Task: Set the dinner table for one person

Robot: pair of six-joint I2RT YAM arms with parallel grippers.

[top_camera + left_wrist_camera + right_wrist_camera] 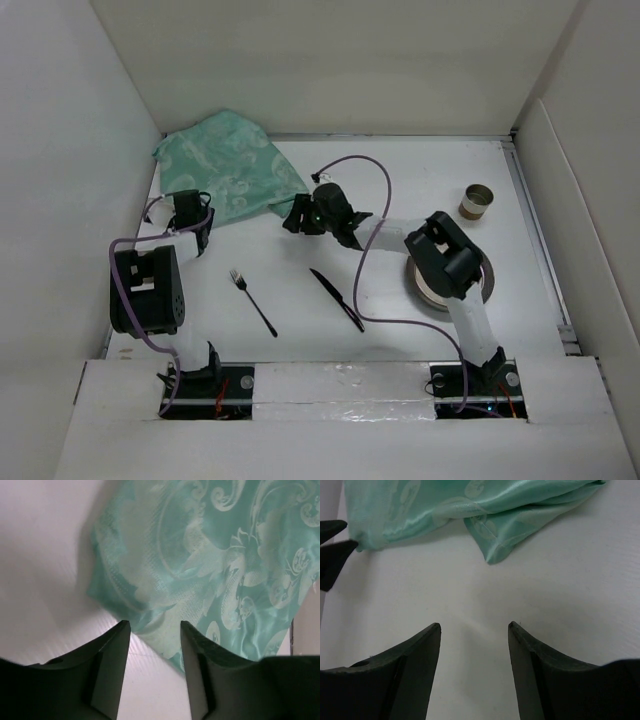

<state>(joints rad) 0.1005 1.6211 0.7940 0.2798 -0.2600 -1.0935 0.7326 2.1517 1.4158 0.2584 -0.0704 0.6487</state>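
Note:
The cloth's pointed corner [283, 211] [495, 553] lies outward and below, so my right gripper will next move outward and down from over the bare table until its fingers are on both sides of that corner.
The dinner table [400, 180] is a white tabletop with white upright panels round it. A crumpled green patterned cloth [230, 172] lies at its back left. My left gripper [188, 207] is at the cloth's near left edge. In the left wrist view the left gripper [155, 625] is open, and the cloth [210, 555] edge reaches just between its fingertips. My right gripper [295, 216] hovers by the cloth's right corner. The right wrist view shows the right gripper [475, 625] open over bare table, short of the cloth [485, 515].
A black fork [252, 301] and a black knife [336, 298] lie in front of the arms near the middle. A round plate [424, 287] sits partly under the right arm. A tan cup [477, 201] stands at the back right. Left fingers [332, 545] show in the right wrist view.

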